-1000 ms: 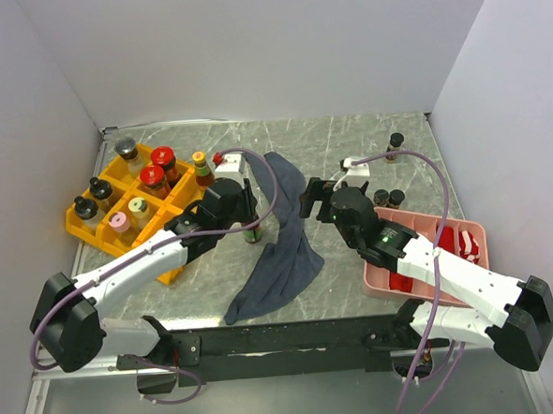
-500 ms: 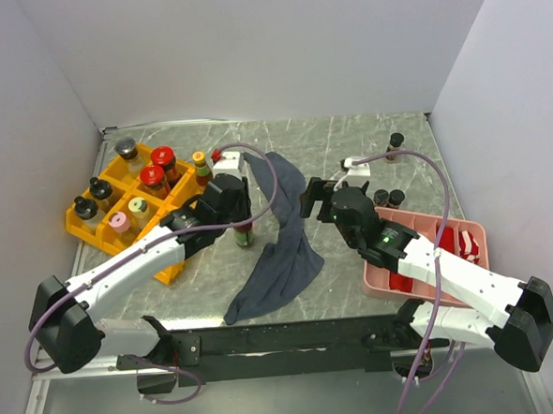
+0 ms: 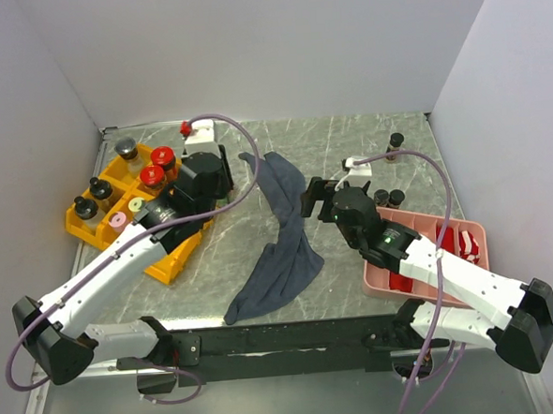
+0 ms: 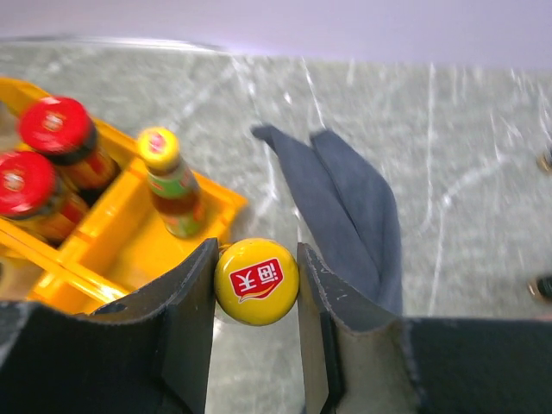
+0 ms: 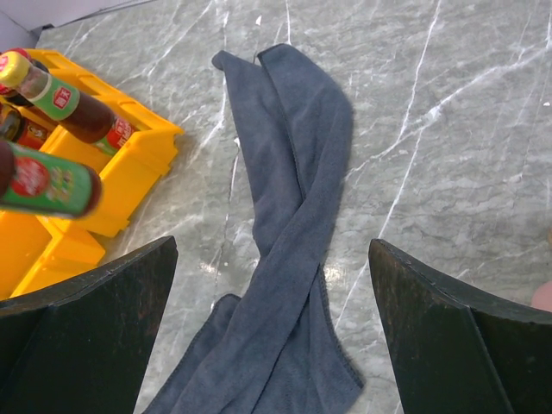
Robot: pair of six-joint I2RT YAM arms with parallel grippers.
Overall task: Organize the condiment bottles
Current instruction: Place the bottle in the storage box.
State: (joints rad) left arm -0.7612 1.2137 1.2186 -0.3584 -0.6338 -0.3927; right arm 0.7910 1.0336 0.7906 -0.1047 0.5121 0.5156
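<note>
There is still room beside the yellow-capped bottle. My left gripper will next go down and left in the top view onto the bare bottom of the tray's section.
My left gripper (image 3: pixel 200 183) is shut on a slim sauce bottle by its yellow cap (image 4: pixel 256 281) and holds it above the right edge of the orange tray (image 3: pixel 99 229). The held bottle's green-labelled body shows in the right wrist view (image 5: pixel 43 185). In the tray stand another slim yellow-capped bottle (image 4: pixel 175 194), two red-lidded jars (image 3: pixel 158 165), a silver-capped shaker (image 3: pixel 125 146), black-capped bottles (image 3: pixel 101 188) and pink- and yellow-capped shakers (image 3: pixel 125 214). Three small black-capped bottles (image 3: pixel 389 197) stand on the table at the right. My right gripper (image 5: pixel 272 250) is open and empty above the cloth.
A grey-blue cloth (image 3: pixel 283 239) lies twisted across the middle of the marble table. A pink tray (image 3: pixel 428 221) with red packets (image 3: pixel 466 242) sits at the right, under my right arm. White walls close in the left, back and right sides.
My left gripper has carried the yellow-capped bottle from beside the cloth up and left to the orange tray's right edge. The right arm has not moved.
</note>
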